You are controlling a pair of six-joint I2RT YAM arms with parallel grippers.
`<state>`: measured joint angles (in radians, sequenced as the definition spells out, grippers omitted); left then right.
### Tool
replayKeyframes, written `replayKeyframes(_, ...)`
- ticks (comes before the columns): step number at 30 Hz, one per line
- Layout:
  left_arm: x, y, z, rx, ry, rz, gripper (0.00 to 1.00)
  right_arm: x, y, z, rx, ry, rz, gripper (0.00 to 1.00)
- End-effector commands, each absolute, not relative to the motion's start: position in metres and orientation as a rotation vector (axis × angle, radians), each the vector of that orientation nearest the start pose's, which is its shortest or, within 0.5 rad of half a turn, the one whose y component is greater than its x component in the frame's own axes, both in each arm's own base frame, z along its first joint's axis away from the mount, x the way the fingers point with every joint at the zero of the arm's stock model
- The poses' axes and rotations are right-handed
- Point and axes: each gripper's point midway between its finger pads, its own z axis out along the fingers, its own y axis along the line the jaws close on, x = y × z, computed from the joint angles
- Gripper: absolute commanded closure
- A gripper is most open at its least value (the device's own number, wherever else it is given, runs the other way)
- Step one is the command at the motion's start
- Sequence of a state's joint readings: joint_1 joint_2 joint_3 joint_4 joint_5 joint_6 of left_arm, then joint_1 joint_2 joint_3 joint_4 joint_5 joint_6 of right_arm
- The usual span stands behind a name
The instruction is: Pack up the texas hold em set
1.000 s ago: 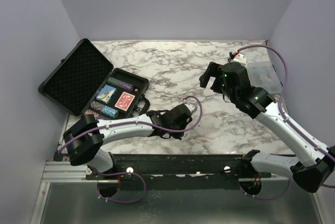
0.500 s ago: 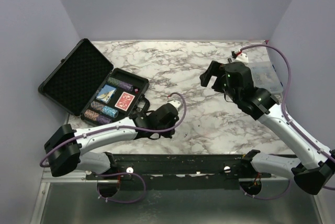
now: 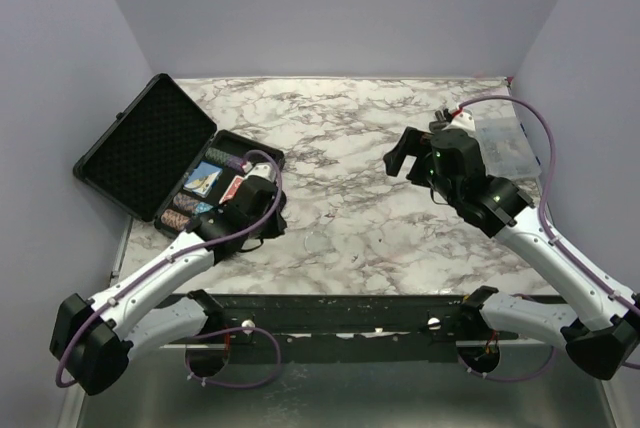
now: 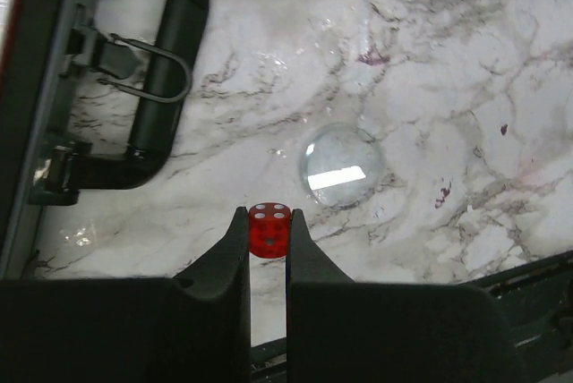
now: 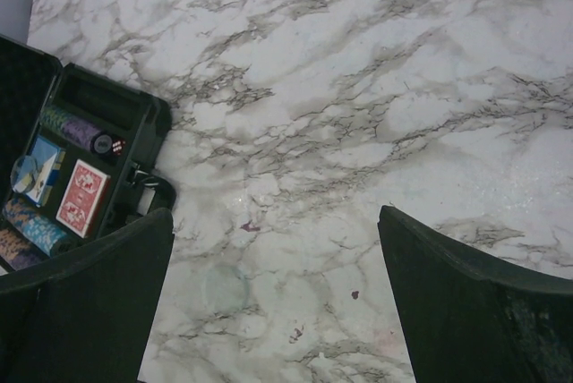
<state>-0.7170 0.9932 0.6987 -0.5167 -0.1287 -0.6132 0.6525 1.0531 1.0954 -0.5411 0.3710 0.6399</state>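
Another die is in the tray, so my left gripper will go left in the top view and release its die by the blue chip stack's end.
The black case lies open at the far left, with its bumpy foam lid tipped back. In its tray sit a red card deck, chip stacks and a small red die. My left gripper is shut on a red die and holds it above the marble just right of the case handle. In the top view the left gripper hangs by the case's near right edge. Over the right middle of the table, my right gripper stands wide open with nothing between its fingers.
A clear round disc lies flat on the marble table just beyond the held die. At the far right edge is a clear plastic compartment box. A black rail runs along the near table edge.
My left arm has swung left across the near part of the table to the case's right edge, its jaws staying shut. The right arm has barely shifted.
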Motion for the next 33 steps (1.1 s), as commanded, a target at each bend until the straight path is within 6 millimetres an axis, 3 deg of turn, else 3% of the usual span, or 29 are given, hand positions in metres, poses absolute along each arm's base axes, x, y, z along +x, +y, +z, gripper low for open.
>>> replayKeyframes(1,0.218,-0.145,0.116,-0.169,2.415,-0.407,1.00,0.281,0.172,0.261,0.215,2.067,0.458,0.00)
replayKeyframes(12,0.245,-0.090,0.132,-0.463,2.300,-0.351,1.00,0.275,0.173,0.251,0.208,2.095,0.475,0.00)
replayKeyframes(18,0.252,-0.056,0.118,-0.754,2.277,-0.290,1.00,0.271,0.173,0.243,0.218,2.106,0.490,0.00)
replayKeyframes(26,0.262,-0.039,0.106,-0.921,2.279,-0.235,1.00,0.268,0.173,0.235,0.215,2.124,0.492,0.00)
replayKeyframes(33,0.259,-0.025,0.097,-1.031,2.246,-0.178,1.00,0.267,0.171,0.232,0.215,2.127,0.479,0.00)
